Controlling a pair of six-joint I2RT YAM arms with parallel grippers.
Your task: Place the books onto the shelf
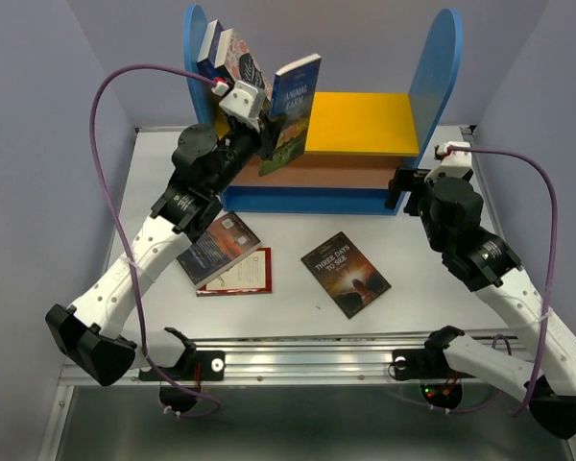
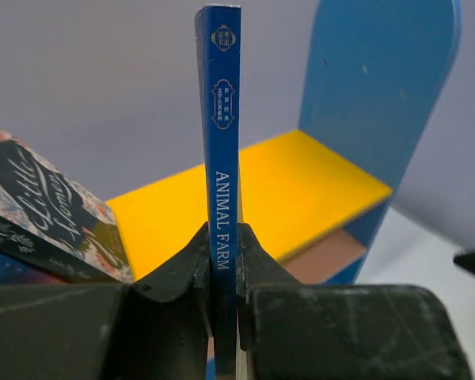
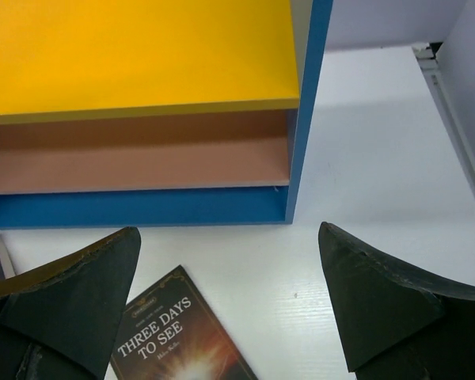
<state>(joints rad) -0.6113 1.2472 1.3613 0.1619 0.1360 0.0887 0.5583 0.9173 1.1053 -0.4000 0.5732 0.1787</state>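
The spot on the yellow board [image 2: 163, 220] beside the patterned book is empty, so I will move and turn my left gripper outward and down onto it next to release Animal Farm.
My left gripper [image 1: 267, 133] [image 2: 222, 237] is shut on the spine of a blue book [image 1: 296, 101] [image 2: 219, 119] titled Animal Farm. It holds the book upright over the left part of the shelf [image 1: 440, 67] [image 2: 380, 87], above the yellow board. Two books lean against the shelf's left panel, a dark blue one [image 1: 211, 48] and a patterned one [image 1: 242, 65] [image 2: 39, 206]. A dark brown book [image 1: 346, 274] [image 3: 170, 340] lies flat on the table. My right gripper [image 1: 398, 187] [image 3: 229, 237] is open and holds nothing, low in front of the shelf's [image 3: 142, 47] right corner.
A blue-orange book [image 1: 219, 247] lies on the table's left, partly over a white book with a red border [image 1: 245, 277]. A metal rail [image 1: 298, 360] runs along the near edge. Purple cables [image 1: 101, 106] loop from both wrists.
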